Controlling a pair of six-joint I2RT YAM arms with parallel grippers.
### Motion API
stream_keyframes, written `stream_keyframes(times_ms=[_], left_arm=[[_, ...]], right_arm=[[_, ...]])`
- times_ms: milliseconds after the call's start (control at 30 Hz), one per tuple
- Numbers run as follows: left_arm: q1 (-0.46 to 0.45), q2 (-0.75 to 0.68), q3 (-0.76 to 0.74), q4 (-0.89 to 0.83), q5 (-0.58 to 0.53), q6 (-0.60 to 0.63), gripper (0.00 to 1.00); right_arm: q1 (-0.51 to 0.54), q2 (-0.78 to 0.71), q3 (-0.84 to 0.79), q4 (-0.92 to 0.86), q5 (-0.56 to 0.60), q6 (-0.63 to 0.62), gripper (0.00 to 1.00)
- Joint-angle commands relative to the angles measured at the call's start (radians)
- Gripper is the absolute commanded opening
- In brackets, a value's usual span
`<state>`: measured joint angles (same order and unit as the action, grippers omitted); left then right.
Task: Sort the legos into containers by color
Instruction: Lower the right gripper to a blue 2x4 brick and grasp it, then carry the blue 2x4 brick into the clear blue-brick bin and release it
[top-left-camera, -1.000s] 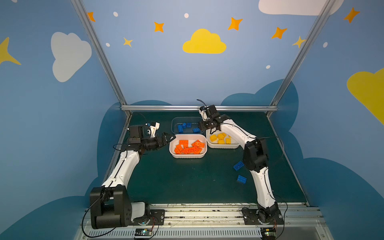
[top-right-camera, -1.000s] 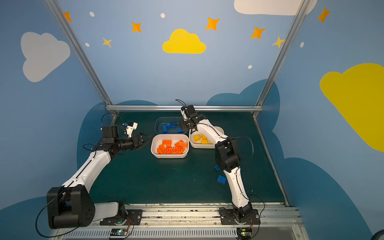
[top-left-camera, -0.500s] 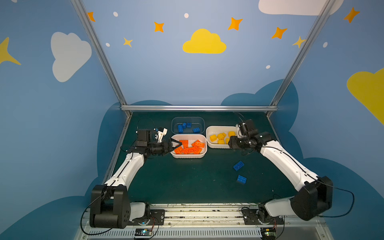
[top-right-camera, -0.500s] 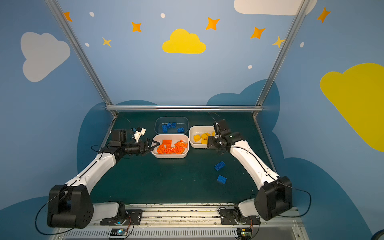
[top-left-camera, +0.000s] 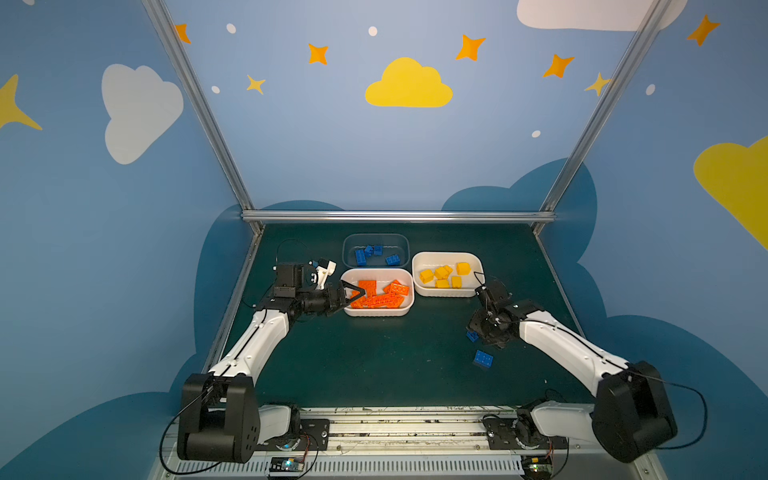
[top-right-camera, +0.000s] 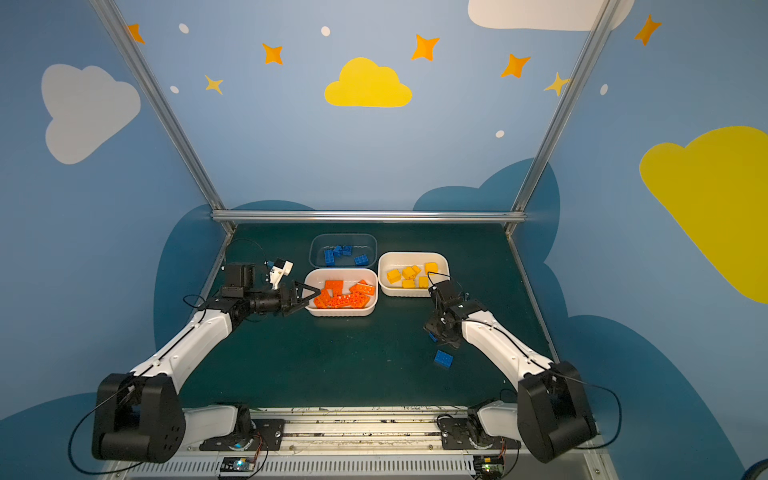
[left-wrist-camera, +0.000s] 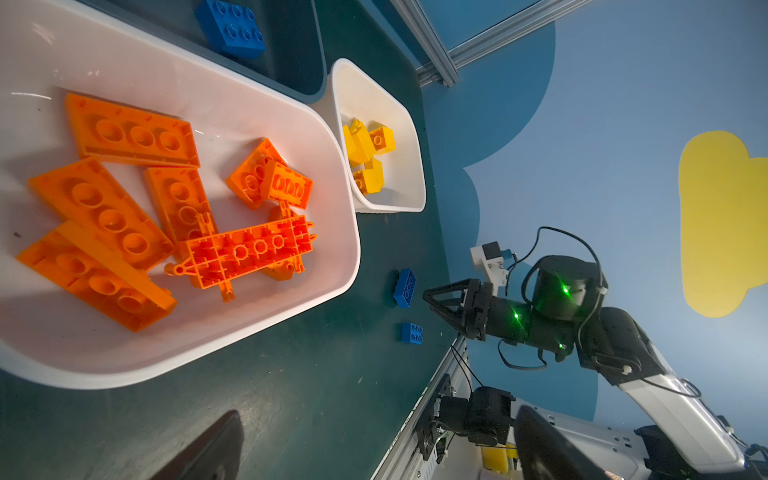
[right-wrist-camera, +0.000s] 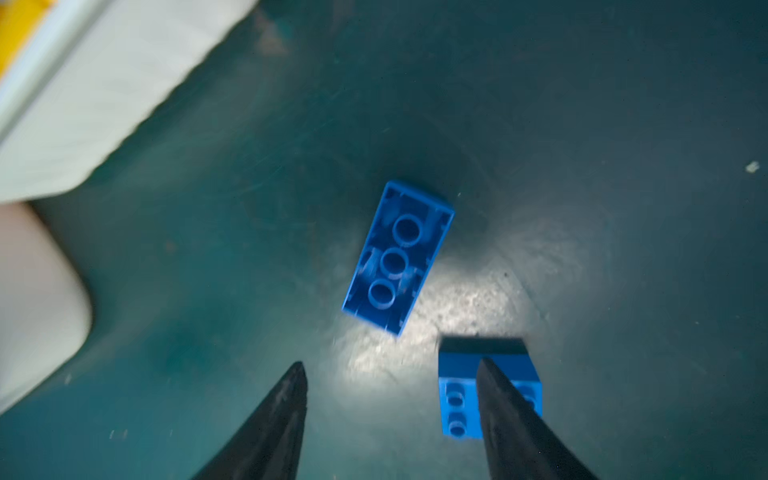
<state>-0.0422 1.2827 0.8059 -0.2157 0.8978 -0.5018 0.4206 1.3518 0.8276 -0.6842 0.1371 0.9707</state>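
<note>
My open right gripper lowers next, a finger along each long side, as the narrow width of the upside-down blue lego fits between the spread fingers.
Two blue legos lie loose on the green mat at the front right: one upside down, one studs up. My right gripper hovers open just above them with nothing between its fingers; one finger partly covers the studs-up brick. My left gripper stands wide open and empty at the left end of the white container with orange legos and the orange lattice piece. Yellow legos fill the other white container. Blue legos lie in the transparent container.
The three tubs sit close together at the back centre of the mat. A metal rail runs along the front edge, and blue walls with aluminium posts close in the back and sides.
My right arm has swung from the transparent container, past the yellow one, down to the loose blue legos. My left gripper has moved right to the orange container's end.
</note>
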Motion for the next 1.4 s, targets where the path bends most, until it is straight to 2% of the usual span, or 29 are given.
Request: stream_keyframes(times_ms=[0,200,300,533,633,767,933,1133,1367], left_arm=[[-0.004,-0.021,-0.010,0.009,0.010,0.008,1.00],[-0.005,-0.026,-0.016,0.024,0.010,-0.003,1.00],[-0.005,-0.022,-0.013,0.023,0.012,-0.001,1.00],[-0.005,-0.017,0.003,-0.012,0.009,0.021,1.00],[-0.005,-0.017,0.014,-0.032,0.010,0.031,1.00],[-0.005,-0.019,0.029,-0.055,0.009,0.042,1.00],[-0.005,-0.008,0.050,-0.065,0.004,0.045,1.00],[-0.005,0.011,0.067,-0.059,0.005,0.038,1.00],[-0.005,0.034,0.075,-0.059,0.006,0.040,1.00]], right_arm=[[-0.015,0.081,0.048,0.018,0.027,0.035,0.62],[-0.039,0.166,0.042,0.073,0.018,0.039,0.59],[-0.055,0.196,0.037,0.092,0.016,0.027,0.54],[-0.069,0.218,0.036,0.091,-0.027,-0.012,0.25],[-0.071,0.181,0.085,0.058,-0.063,-0.087,0.18],[-0.062,0.197,0.264,-0.030,-0.180,-0.245,0.16],[-0.005,0.268,0.482,-0.011,-0.276,-0.328,0.14],[0.083,0.521,0.869,-0.058,-0.318,-0.427,0.15],[0.111,0.851,1.301,-0.108,-0.331,-0.471,0.15]])
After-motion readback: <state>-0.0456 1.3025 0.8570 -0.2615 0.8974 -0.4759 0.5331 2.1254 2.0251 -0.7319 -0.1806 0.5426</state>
